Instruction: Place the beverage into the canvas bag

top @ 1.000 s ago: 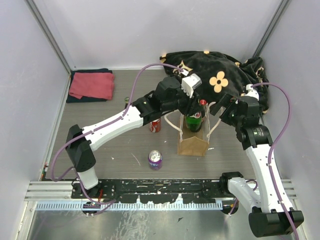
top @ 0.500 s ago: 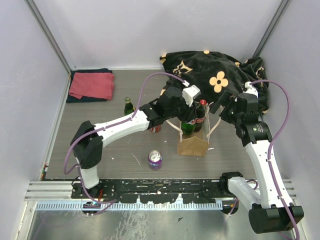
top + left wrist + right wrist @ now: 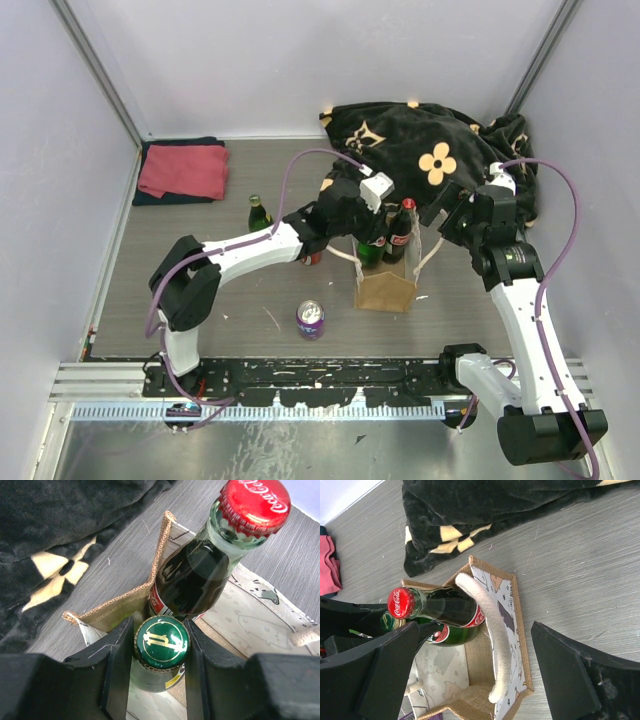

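Observation:
Next, the left gripper lowers the beverage deeper inside the bag's opening beside the cola bottle [image 3: 192, 582], then lets go of the beverage.
The canvas bag [image 3: 386, 291] stands upright mid-table, its mouth open. The beverage, a green glass bottle [image 3: 161, 642] with a green and gold cap, is upright inside the bag, and my left gripper [image 3: 159, 631] is shut on its neck. A cola bottle [image 3: 192, 582] with a red cap leans in the bag right beside it. My right gripper [image 3: 475, 630] is open, its fingers wide on either side of the bag's right wall and cream rope handle [image 3: 492, 640]. In the top view the left gripper [image 3: 372, 241] is over the bag mouth and the right gripper [image 3: 441, 222] at its right side.
A black flowered blanket [image 3: 430, 150] lies heaped just behind the bag. A purple can [image 3: 310, 319] stands in front of it, a red can [image 3: 312, 257] under my left arm, and a small green bottle [image 3: 258, 213] further left. A red towel [image 3: 183, 170] lies at the back left.
My left arm, already over the bag, has moved a little left and brought the green bottle down into it beside the cola bottle. The right gripper has stayed open at the bag's side.

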Tool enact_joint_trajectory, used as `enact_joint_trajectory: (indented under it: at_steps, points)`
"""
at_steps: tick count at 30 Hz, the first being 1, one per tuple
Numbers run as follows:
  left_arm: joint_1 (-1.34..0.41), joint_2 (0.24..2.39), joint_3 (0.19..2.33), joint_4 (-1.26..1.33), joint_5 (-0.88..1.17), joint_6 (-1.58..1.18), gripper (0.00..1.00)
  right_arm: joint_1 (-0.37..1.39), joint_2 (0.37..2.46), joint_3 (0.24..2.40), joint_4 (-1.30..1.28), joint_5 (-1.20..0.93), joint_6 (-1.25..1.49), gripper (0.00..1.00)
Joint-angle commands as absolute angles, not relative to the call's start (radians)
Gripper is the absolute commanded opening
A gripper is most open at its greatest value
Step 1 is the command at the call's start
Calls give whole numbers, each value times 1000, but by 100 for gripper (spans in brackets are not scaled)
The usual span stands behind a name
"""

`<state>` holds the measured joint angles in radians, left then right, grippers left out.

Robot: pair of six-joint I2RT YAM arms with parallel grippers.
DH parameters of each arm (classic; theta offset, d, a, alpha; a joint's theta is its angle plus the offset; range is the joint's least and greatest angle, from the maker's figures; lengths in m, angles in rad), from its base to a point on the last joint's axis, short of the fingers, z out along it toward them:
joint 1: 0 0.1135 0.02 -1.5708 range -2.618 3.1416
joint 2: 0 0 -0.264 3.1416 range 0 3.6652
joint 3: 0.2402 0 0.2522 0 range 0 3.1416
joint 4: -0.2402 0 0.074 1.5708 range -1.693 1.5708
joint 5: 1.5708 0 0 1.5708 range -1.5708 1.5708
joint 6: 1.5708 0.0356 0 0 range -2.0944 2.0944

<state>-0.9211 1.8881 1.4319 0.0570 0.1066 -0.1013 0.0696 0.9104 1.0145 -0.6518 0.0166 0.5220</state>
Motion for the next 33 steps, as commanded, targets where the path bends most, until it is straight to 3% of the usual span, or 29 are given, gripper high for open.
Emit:
enact_joint_trajectory:
  at_steps: [1, 33]
  points:
    - [-920, 1883, 1422, 279, 83, -100, 0, 66, 912, 1031, -601, 14, 531, 100]
    - [-951, 1849, 1200, 365, 53, -111, 0, 66, 902, 984, -557, -15, 584, 100]
